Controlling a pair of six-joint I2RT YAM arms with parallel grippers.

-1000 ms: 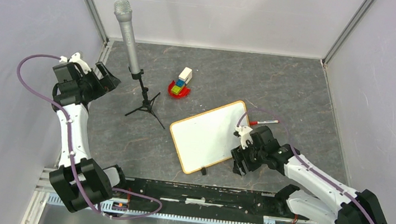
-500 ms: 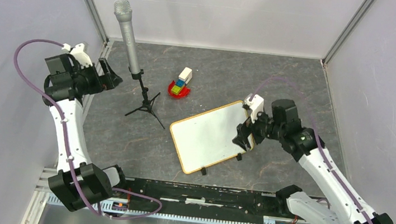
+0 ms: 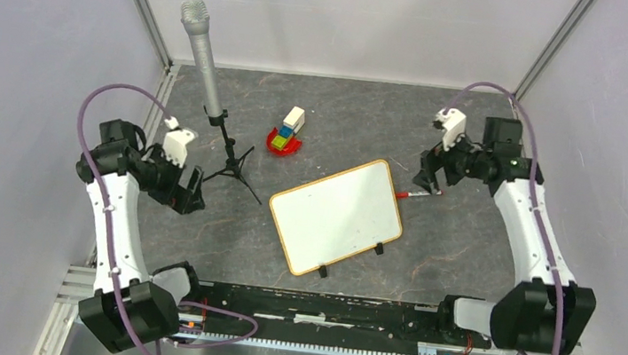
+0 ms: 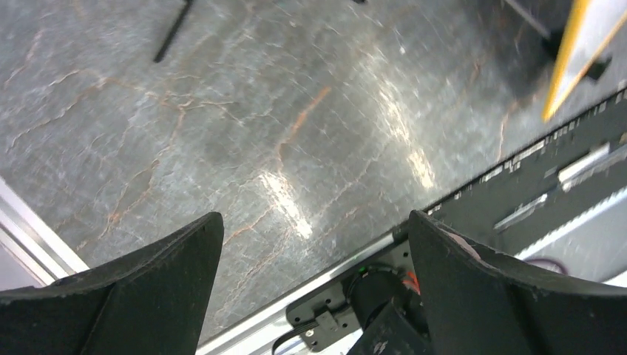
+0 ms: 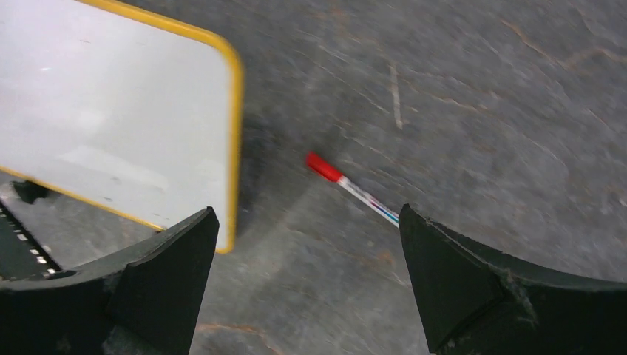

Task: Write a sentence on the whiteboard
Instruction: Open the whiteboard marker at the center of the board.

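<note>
My right gripper lowers next onto the end of the marker's white body away from the cap (image 3: 437, 192) (image 5: 390, 217), turning in line with the marker, as the marker lies below.
The whiteboard (image 3: 337, 216) lies tilted on the grey table, its face blank; no sentence shows on it. It also shows in the right wrist view (image 5: 111, 96), and its edge shows in the left wrist view (image 4: 578, 52). A red-capped marker (image 3: 404, 193) lies on the table just off the board's right corner, seen clearly in the right wrist view (image 5: 347, 185). My right gripper (image 3: 429, 177) (image 5: 307, 214) is open and empty, hovering above the marker. My left gripper (image 3: 189, 188) (image 4: 316, 216) is open and empty over bare table left of the board.
A microphone (image 3: 203, 49) on a black tripod (image 3: 229, 166) stands at the back left, close to my left gripper. A small red toy boat with coloured blocks (image 3: 287, 134) sits behind the board. A black rail (image 3: 322, 308) runs along the near edge. Walls close three sides.
My right arm has left the board's right edge and swung back-right to above the marker. My left arm has swung from the back-left corner forward, toward the tripod.
</note>
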